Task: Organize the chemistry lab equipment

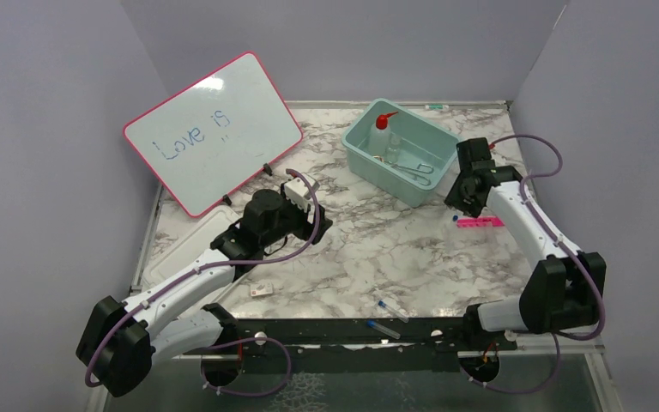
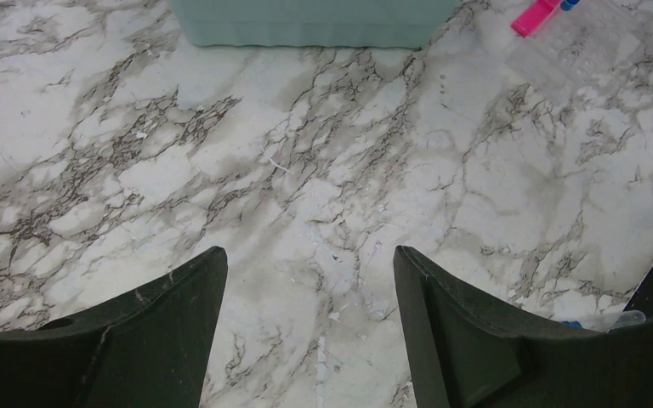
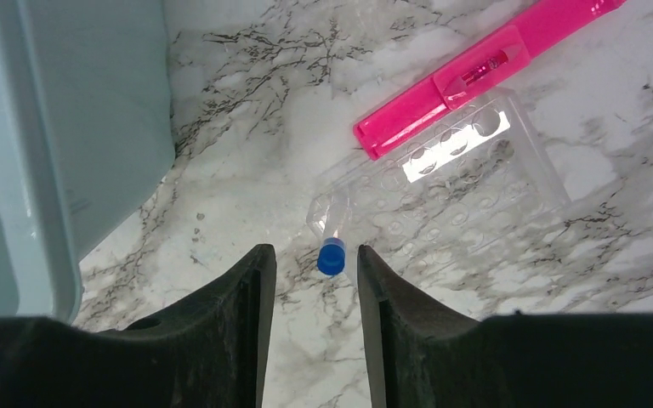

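Capped tubes are lying loose near the table's front edge. My right gripper will next move back from the rack [image 3: 468, 187] and down to the cap of the farther tube.
A teal bin [image 1: 403, 150] at the back holds a clear squeeze bottle with a red nozzle [image 1: 382, 133] and metal forceps [image 1: 418, 169]. Just right of the bin, my right gripper [image 3: 315, 252] points down at the table, open and holding nothing. A blue-capped clear tube [image 3: 332, 255] stands just beyond its fingertips at the corner of a clear rack [image 3: 468, 187] with a pink strip [image 3: 476, 76]. My left gripper [image 2: 308, 252] hovers open over bare marble mid-table, empty. Two more capped tubes [image 1: 390, 309] lie near the front edge.
A pink-framed whiteboard [image 1: 214, 129] leans at the back left. A white tray [image 1: 189, 245] lies by the left arm, and a small pale piece [image 1: 262, 291] rests on the marble in front of it. The bin's side wall [image 3: 93, 127] is close to the right gripper's left finger.
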Robot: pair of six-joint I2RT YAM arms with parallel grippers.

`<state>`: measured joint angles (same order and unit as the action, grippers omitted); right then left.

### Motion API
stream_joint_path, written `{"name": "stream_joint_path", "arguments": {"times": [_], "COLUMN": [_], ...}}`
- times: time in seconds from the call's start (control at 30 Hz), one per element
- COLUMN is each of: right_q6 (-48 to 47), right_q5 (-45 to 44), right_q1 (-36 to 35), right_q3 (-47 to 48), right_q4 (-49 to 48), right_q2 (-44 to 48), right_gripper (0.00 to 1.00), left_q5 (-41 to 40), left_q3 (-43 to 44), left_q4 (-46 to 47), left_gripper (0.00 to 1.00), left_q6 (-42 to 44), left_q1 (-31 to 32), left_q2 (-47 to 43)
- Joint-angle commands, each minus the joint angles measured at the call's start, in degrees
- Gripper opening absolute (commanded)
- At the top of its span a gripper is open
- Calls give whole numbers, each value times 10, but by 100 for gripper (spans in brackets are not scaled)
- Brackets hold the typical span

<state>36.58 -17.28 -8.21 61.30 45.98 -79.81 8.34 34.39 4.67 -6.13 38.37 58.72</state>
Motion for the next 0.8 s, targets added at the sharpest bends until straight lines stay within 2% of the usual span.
{"name": "stream_joint_path", "arguments": {"times": [0.0,0.1,0.2,0.37,0.53,0.6,0.77], "right_q6": [-17,-36,-33,47,86,88,63], "right_q5": [3,22,35,22,55,74,133], "right_q1": [-4,-23,-74,-220,-369,-434,-538], "right_q3": [20,27,33,29,-10,-31,-48], "right_q4": [62,84,104,158,148,131,92], "right_q2": [38,66,91,94,77,59,-12], "right_gripper": [45,45,45,45,46,48,51], "left_q5": [6,5,2,-52,-145,-176,-235], "left_q3": [15,13,12,12,16,20,31], "left_q4": [22,32,41,48,41,30,6], "left_gripper": [75,75,74,75,75,75,75], "left_q6": [-12,-23,-37,-64,-100,-114,-132], "left_q1": [0,0,0,0,0,0,0], "left_q2": [-3,-5,-5,-13,-27,-30,-40]}}
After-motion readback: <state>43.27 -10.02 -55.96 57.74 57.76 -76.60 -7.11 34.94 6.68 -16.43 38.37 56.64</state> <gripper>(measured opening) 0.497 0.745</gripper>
